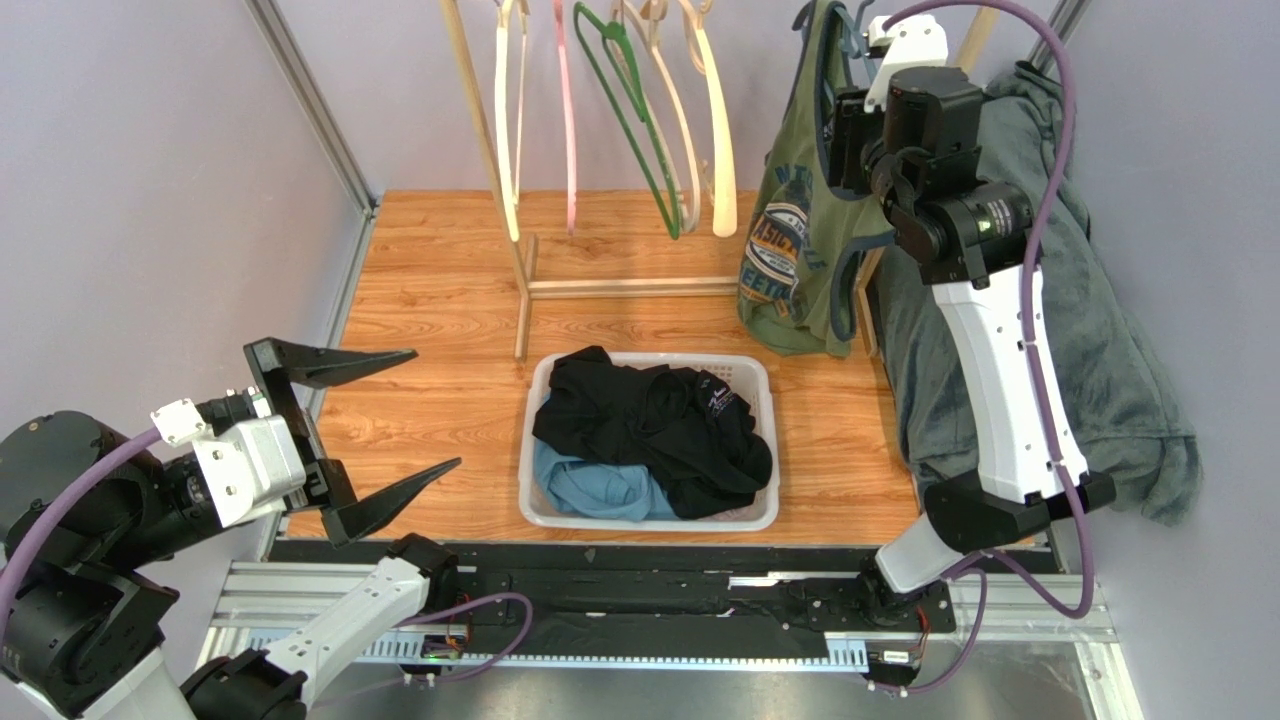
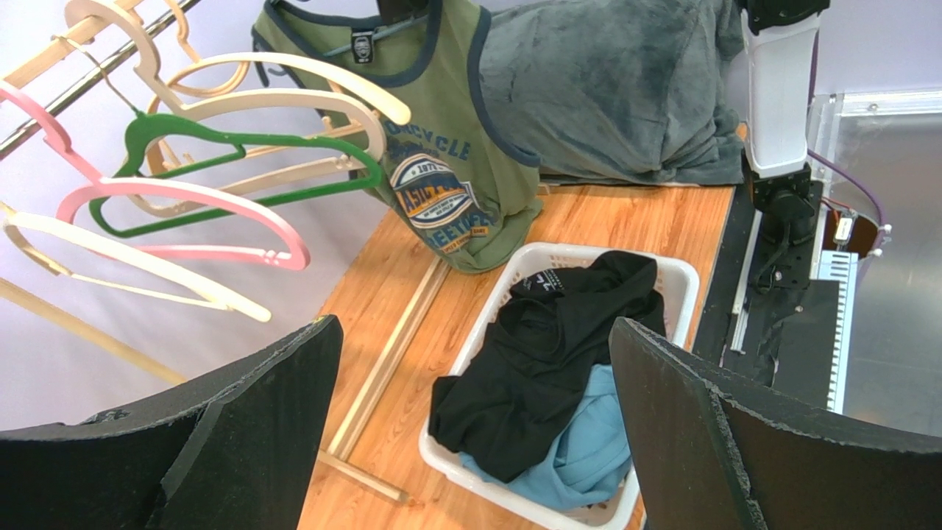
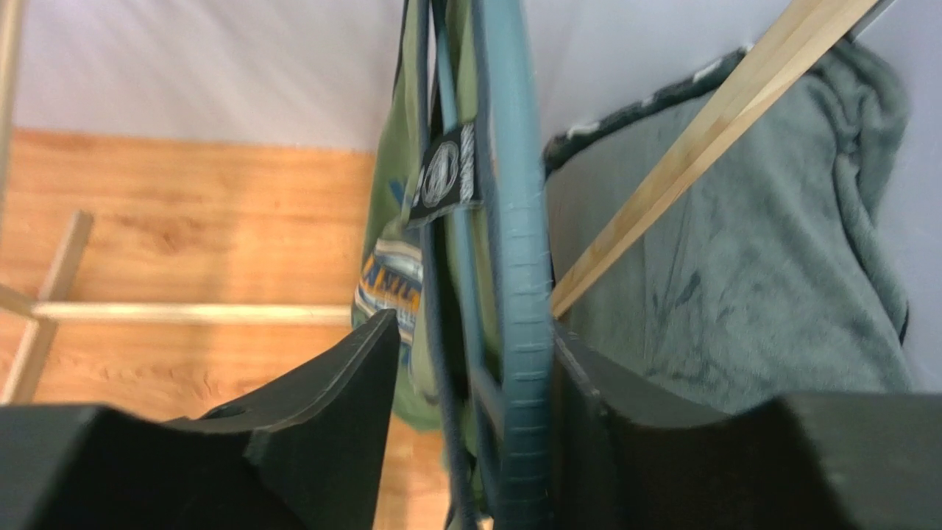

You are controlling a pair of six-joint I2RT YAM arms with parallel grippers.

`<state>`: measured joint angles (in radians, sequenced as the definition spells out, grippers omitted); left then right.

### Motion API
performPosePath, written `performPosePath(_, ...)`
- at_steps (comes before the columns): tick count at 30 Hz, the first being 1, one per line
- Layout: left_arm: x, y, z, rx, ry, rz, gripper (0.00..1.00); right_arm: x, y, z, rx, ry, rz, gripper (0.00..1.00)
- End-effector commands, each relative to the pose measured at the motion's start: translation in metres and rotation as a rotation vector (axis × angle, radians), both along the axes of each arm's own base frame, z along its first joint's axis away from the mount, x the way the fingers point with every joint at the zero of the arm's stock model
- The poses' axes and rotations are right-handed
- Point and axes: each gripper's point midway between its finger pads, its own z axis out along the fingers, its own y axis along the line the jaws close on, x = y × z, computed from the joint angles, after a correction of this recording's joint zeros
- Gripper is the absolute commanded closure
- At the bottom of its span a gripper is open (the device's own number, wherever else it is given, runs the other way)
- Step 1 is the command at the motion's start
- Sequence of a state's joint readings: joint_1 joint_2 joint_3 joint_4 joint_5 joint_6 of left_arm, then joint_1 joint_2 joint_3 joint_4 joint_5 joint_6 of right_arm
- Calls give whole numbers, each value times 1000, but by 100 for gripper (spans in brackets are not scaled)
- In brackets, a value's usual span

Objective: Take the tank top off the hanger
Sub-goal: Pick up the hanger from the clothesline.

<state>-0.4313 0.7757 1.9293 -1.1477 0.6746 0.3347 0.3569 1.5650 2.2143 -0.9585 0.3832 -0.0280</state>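
Note:
The teal hanger (image 3: 514,221) already stands between my open fingers. I will keep my right gripper at the tank top's neck and close it onto the hanger's near arm (image 3: 524,364).
An olive-green tank top (image 1: 796,225) with a round print hangs on a teal hanger (image 3: 514,221) at the right end of the wooden rack. It also shows in the left wrist view (image 2: 442,188) and the right wrist view (image 3: 393,210). My right gripper (image 1: 846,138) is raised to the top's neck. In its own view the right gripper (image 3: 473,326) is open, its jaws straddling the hanger and the dark neck trim; the hanger lies against the right finger. My left gripper (image 1: 434,411) is open and empty, raised at the left, far from the top (image 2: 473,326).
A white basket (image 1: 526,480) with black and blue clothes sits mid-table. Several empty hangers (image 1: 631,105) hang on the rack, whose base bar (image 1: 631,282) lies on the wood. A grey blanket (image 1: 1112,345) is piled at the right.

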Motion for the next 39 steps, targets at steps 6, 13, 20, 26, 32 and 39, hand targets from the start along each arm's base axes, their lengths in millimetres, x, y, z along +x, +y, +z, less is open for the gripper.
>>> performPosePath(6, -5, 2, 4, -14, -4, 1, 1, -6, -7, -26, -25, 115, -24, 44)
performPosePath(13, -5, 1, 4, -16, 0, -2, 1, -2, -8, -26, -9, 117, -52, 94)
performPosePath(20, -6, 3, 5, -17, -9, 9, 1, 4, -5, -7, 13, 42, -44, 100)
performPosePath(26, -5, 3, 4, -14, -7, 12, 1, 0, -10, 37, 50, -145, -46, 100)
performPosePath(32, -5, 5, 4, -14, -15, 23, 1, 2, -9, 62, 91, -250, -37, 100)
performPosePath(39, -5, 7, 2, -10, -15, 34, 1, 5, -6, 48, 118, -282, -31, 100)
